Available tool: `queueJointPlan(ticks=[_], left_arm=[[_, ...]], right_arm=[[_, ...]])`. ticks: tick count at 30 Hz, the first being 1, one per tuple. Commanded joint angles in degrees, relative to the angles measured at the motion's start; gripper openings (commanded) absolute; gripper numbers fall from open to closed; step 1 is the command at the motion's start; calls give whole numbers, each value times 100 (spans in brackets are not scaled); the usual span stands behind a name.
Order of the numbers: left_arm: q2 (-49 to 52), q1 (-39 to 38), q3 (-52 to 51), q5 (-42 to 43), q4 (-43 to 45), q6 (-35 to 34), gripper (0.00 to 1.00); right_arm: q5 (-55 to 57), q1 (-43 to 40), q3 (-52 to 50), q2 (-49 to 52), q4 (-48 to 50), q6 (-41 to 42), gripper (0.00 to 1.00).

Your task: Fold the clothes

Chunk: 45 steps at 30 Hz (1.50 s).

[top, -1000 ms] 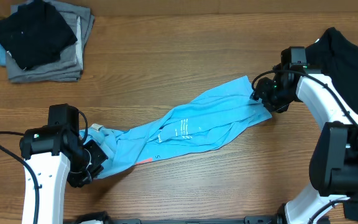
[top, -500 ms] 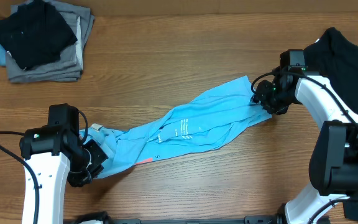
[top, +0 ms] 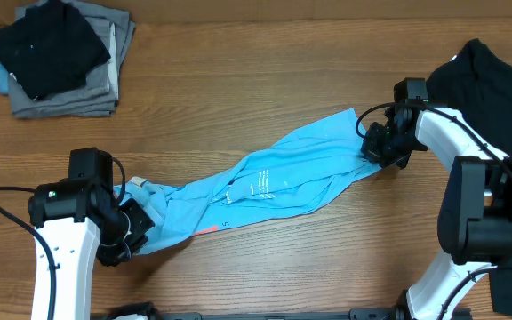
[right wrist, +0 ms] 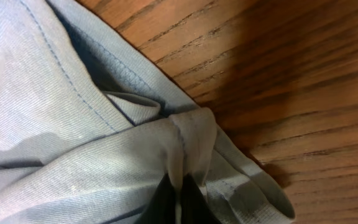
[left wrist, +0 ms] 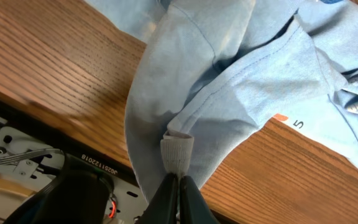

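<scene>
Next, my left gripper carries the pinched fold outward toward the shirt's bunched far edge (top: 148, 188) and releases the fold, since the shirt lies at an angle.
The clothes (top: 274, 178), a light blue T-shirt with white lettering and a small orange-red mark, lie twisted in a long band across the table from lower left to upper right. My left gripper (top: 136, 222) is shut on the shirt's lower-left end; in the left wrist view its jaws (left wrist: 179, 186) pinch a fold of the fabric (left wrist: 216, 93). At the upper-right end my right gripper (top: 373, 144) is shut on a hem; in the right wrist view a bunched seam of the shirt (right wrist: 104, 162) sits between its jaws (right wrist: 178, 186).
A stack of folded grey garments with a black one on top (top: 60, 58) sits at the back left. A black garment (top: 496, 76) lies at the right edge behind the right arm. The table's front edge (left wrist: 55, 124) runs close below the left gripper.
My right gripper has closed on the shirt's upper-right hem and shifted slightly. The left arm and the shirt have not moved.
</scene>
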Motion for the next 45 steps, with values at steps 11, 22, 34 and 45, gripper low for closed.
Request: queueJointPlan(ticks=[11,22,34,45], left_arm=[[-17,7,1158,-831,-190,103,4],[127,9,1598,-1025,-481,-157,4],[317,9,713,-966,446,-310,7],[1558,9,629,-1016,1209,-278,22]], right_arm=[[999,-754,920,-4,-752,426,4],[1003,-1191,1075,-4,-850,428,4],[994,-1589,1075,-4,-1032,706,4],[999,-1624,1075,-4,-1281,706,4]])
